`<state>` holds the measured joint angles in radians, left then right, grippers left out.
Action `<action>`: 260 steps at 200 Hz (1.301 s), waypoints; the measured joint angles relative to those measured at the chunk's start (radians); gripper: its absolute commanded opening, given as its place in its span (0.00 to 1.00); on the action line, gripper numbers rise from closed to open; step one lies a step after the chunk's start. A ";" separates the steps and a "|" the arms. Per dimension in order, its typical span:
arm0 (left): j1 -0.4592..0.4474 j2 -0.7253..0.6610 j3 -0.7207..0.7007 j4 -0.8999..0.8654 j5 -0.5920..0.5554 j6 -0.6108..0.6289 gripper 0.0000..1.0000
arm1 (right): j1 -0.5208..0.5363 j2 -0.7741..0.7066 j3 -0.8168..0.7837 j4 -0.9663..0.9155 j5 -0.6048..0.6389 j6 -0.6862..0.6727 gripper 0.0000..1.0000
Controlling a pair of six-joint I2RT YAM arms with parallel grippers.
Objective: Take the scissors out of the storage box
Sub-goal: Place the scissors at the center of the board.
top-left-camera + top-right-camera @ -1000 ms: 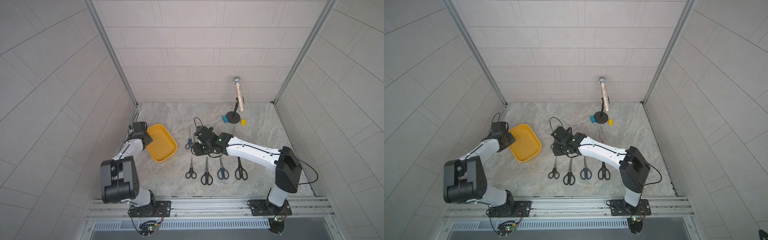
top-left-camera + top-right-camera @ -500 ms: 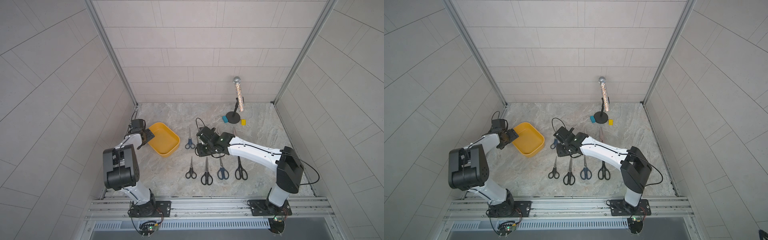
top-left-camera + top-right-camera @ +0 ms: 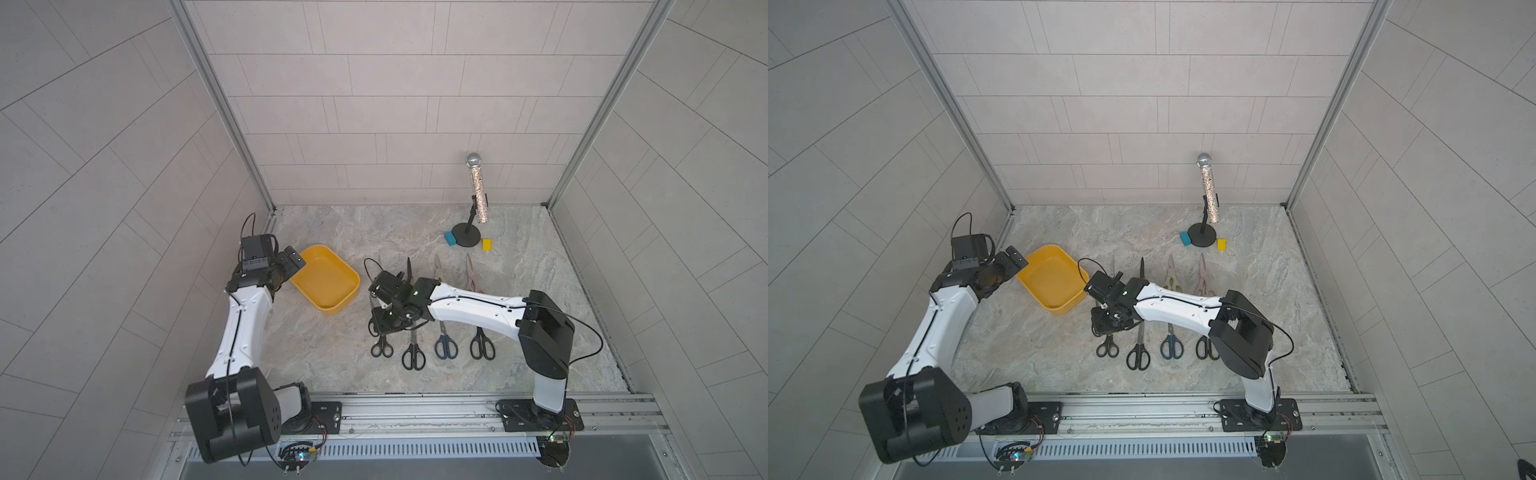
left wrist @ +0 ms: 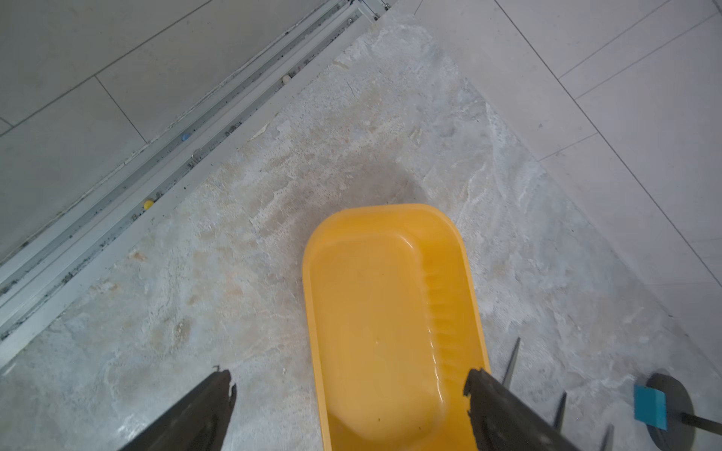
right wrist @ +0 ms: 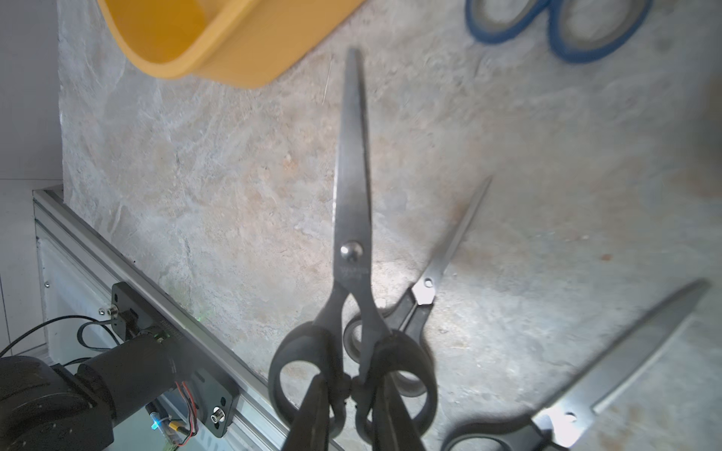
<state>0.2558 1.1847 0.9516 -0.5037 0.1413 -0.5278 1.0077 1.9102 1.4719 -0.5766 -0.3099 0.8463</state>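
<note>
The scissors row's box-side end is empty, so my right gripper must go back and down and release the scissors on the bare floor beside the nearest black pair.
The yellow storage box (image 3: pixel 326 282) (image 3: pixel 1052 278) lies empty at the left of the marble floor. Its bare inside shows in the lower middle of the left wrist view (image 4: pixel 375 312). My left gripper (image 3: pixel 291 268) (image 4: pixel 349 384) stands open at the box's left end, one finger over the rim, holding nothing. My right gripper (image 3: pixel 386 322) (image 5: pixel 351 386) is shut on the handles of black scissors (image 5: pixel 351 195), held above the floor right of the box. Several more scissors lie in two rows, among them a black pair (image 3: pixel 413 357), a blue pair (image 3: pixel 446 345), and cream (image 3: pixel 437 266) and pink (image 3: pixel 469 270) shears.
A glitter microphone on a black stand (image 3: pixel 476 187) rises at the back right. A blue block (image 3: pixel 450 238) and a small yellow block (image 3: pixel 486 244) flank its base. The walls close in on three sides, and a metal rail (image 3: pixel 415 411) runs along the front.
My left gripper has opened and let go of the box, which has turned and shifted a little toward the back right. The right gripper still holds the black scissors, slightly nearer the front.
</note>
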 measured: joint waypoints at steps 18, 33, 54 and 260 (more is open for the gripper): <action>-0.001 -0.044 -0.043 -0.032 0.034 0.000 1.00 | 0.003 0.032 0.003 0.020 -0.032 0.034 0.01; -0.008 -0.063 -0.065 -0.048 0.050 -0.003 1.00 | 0.008 0.067 0.022 0.035 -0.050 0.066 0.01; -0.024 -0.080 -0.071 -0.063 0.064 -0.006 1.00 | 0.029 0.113 0.059 0.055 -0.052 0.113 0.01; -0.110 -0.156 -0.073 -0.092 0.034 0.008 1.00 | 0.175 0.223 0.121 0.124 0.246 0.338 0.35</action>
<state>0.1459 1.0283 0.8787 -0.5961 0.1753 -0.5194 1.1828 2.1330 1.5932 -0.4526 -0.0635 1.1839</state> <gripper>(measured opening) 0.998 0.351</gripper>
